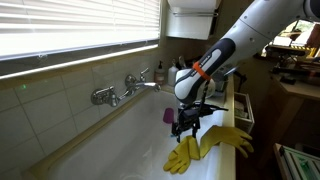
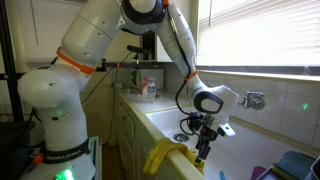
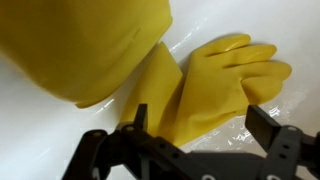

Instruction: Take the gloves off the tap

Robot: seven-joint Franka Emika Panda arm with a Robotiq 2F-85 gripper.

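I need to lower my gripper a little to the glove's creased middle (image 1: 187,145) (image 3: 194,105) next, and then close both fingers around that fold.
The yellow gloves (image 1: 208,146) lie limp, one over the white sink's front rim and one in the basin, apart from the tap; they also show in an exterior view (image 2: 164,158) and fill the wrist view (image 3: 205,80). The chrome tap (image 1: 124,89) with two knobs sits on the tiled wall, its spout bare; it also shows in an exterior view (image 2: 250,99). My gripper (image 1: 186,126) hangs just above the gloves, open and empty. In the wrist view its two black fingers (image 3: 200,118) stand wide apart over the glove's palm and cuff and hold nothing.
A small purple cup (image 1: 168,116) stands in the white sink basin (image 1: 130,135) behind the gripper. A blue item (image 2: 291,165) lies at the basin's far end. Bottles (image 1: 162,72) stand on the ledge by the window. A counter edge (image 2: 130,120) runs beside the sink.
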